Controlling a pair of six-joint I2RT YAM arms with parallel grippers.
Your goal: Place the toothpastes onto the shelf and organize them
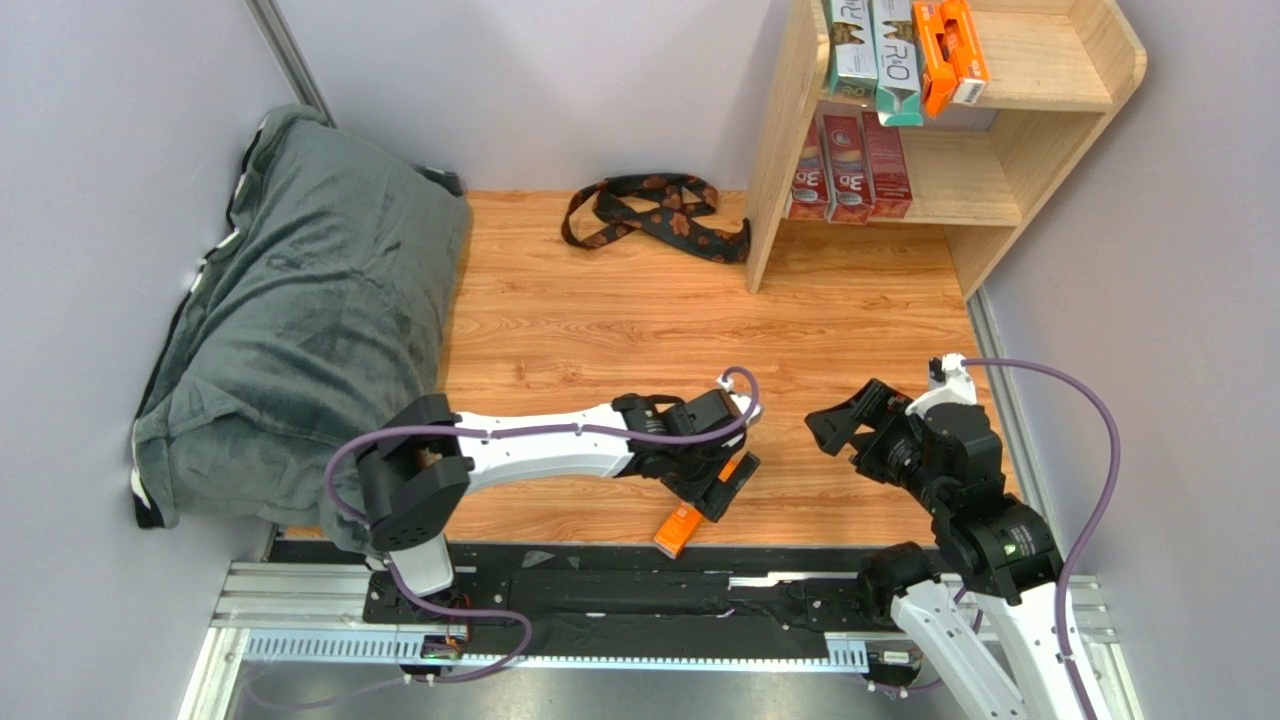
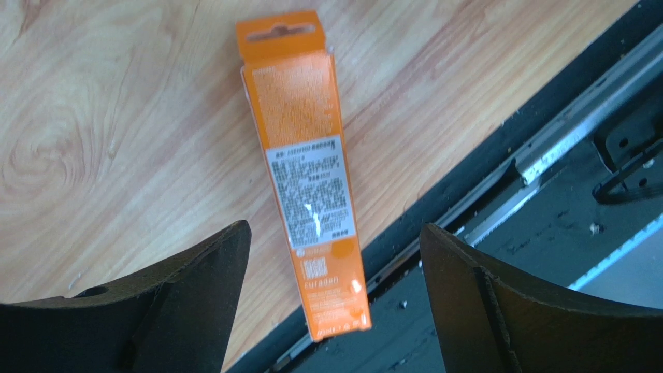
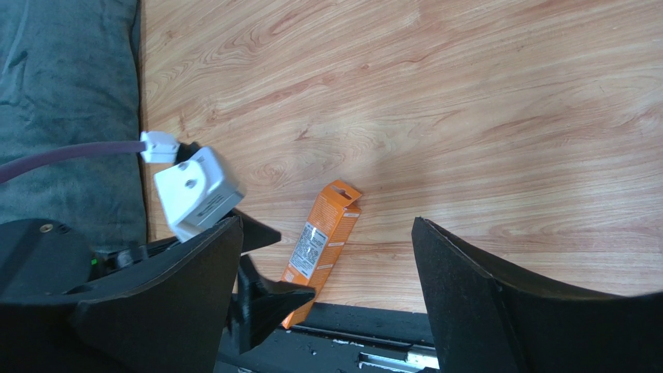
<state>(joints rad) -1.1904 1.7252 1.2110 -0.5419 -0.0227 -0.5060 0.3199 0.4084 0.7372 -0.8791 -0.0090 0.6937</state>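
The orange toothpaste box runs between my left gripper's spread fingers, so next that gripper should lower until its fingers are on either side of the white label.
One orange toothpaste box (image 1: pixel 679 528) lies flat at the table's near edge, its end sticking out over the black rail. My left gripper (image 1: pixel 718 477) hovers open right above it. In the left wrist view the box (image 2: pixel 311 171) runs between the spread fingers of that gripper (image 2: pixel 335 233) without touching them. My right gripper (image 1: pixel 842 428) is open and empty to the right, and its own view (image 3: pixel 325 225) looks down on the same box (image 3: pixel 323 241). The shelf (image 1: pixel 781 150) holds silver-white (image 1: pixel 854 45), teal (image 1: pixel 899 68) and orange (image 1: pixel 950 53) boxes on top, and dark red ones (image 1: pixel 849 173) below.
A black-and-brown strap (image 1: pixel 654 210) lies on the table left of the shelf. A large grey-green cushion (image 1: pixel 301 315) fills the left side. The black rail and metal frame (image 1: pixel 676 593) run along the near edge. White walls close in the back and sides.
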